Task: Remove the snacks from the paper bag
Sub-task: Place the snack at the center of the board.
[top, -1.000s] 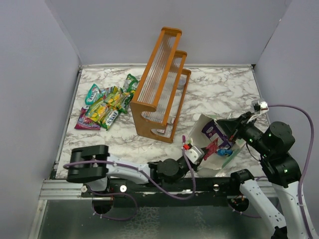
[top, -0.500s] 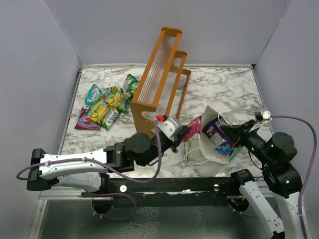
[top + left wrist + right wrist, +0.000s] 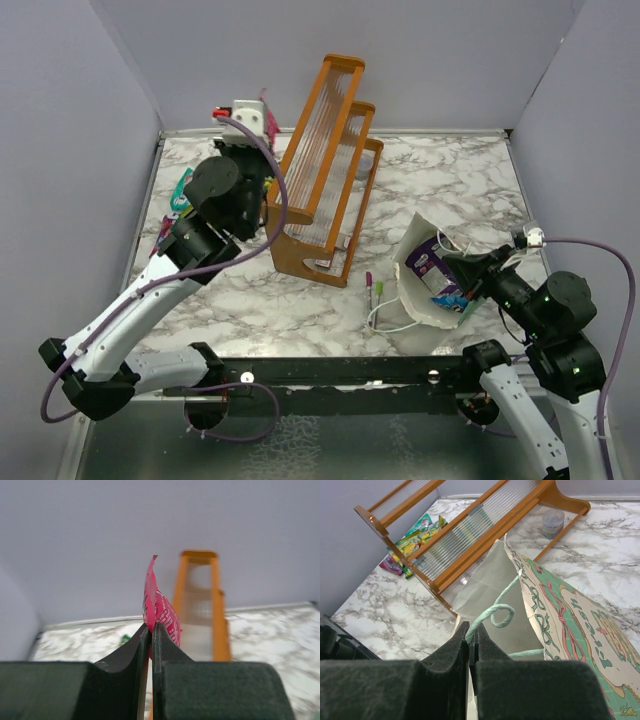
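Observation:
I need to swing my left gripper down onto the unpacked snacks and let go of the red-magenta packet. The unpacked snacks are already below my left gripper and to its left in the top view.
My left gripper (image 3: 151, 626) is shut on a red-magenta foil snack (image 3: 161, 611), raised high at the back left (image 3: 262, 103) beside the rack. Below the arm lie several snacks (image 3: 183, 190) in green, teal and yellow, partly hidden by it; they show again in the right wrist view (image 3: 412, 537). The paper bag (image 3: 418, 300) lies at the front right with its mouth toward the rack. A purple packet (image 3: 428, 264) and a blue one (image 3: 447, 298) sit inside. My right gripper (image 3: 472, 626) is shut on the bag's mint cord handle (image 3: 492, 615), at the bag's right side (image 3: 462, 268).
The orange slatted rack (image 3: 325, 170) stands between the pile and the bag. Two marker pens (image 3: 372, 287) lie just left of the bag, with a loose white cord (image 3: 385, 322) by them. A small cup (image 3: 553, 522) sits under the rack. Walls close in on three sides.
The left arm has swung from the bag's mouth up to the back left, carrying the red-magenta snack. The right gripper has kept its hold while the bag shifted slightly.

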You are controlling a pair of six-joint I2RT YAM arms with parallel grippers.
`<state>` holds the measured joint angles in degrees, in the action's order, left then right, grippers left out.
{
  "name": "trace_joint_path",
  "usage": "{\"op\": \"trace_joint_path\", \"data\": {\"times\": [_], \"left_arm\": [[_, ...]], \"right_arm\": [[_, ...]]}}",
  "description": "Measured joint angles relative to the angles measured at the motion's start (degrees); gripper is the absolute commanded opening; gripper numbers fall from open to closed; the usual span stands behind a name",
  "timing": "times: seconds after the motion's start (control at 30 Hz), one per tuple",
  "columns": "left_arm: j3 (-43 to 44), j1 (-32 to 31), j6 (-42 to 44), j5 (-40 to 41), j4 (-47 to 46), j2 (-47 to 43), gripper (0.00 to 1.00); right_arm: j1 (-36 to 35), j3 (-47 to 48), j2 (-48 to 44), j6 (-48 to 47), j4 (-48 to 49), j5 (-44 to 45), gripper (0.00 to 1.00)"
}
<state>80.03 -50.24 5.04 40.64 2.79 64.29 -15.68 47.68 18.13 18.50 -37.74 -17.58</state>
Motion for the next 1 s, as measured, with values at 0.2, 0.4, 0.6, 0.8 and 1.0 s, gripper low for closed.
{"op": "trace_joint_path", "data": {"times": [0.2, 0.4, 0.6, 0.8, 1.0], "left_arm": [[-3.45, 21.05, -4.57, -2.47, 0.94, 1.11, 0.0], [-9.42, 36.35, -10.82, -10.69, 3.17, 6.78, 0.0], [-11.13, 45.86, -16.28, -19.93, 7.17, 15.78, 0.0], [-11.06, 48.28, -18.05, -25.24, 7.39, 21.59, 0.0], [-10.19, 49.77, -19.98, -29.99, 8.17, 27.26, 0.0]], "right_arm": [[0.0, -0.68, -0.2, -0.35, -0.02, -0.37, 0.02], [0.0, -0.96, -0.2, -0.39, -0.02, -0.9, 0.02], [0.0, -1.01, -0.17, -0.39, -0.02, -1.09, 0.02], [0.0, -1.01, 0.26, -0.42, -0.02, -1.33, 0.02], [0.0, -1.01, 0.52, -0.55, 0.0, -1.64, 0.02]]}}
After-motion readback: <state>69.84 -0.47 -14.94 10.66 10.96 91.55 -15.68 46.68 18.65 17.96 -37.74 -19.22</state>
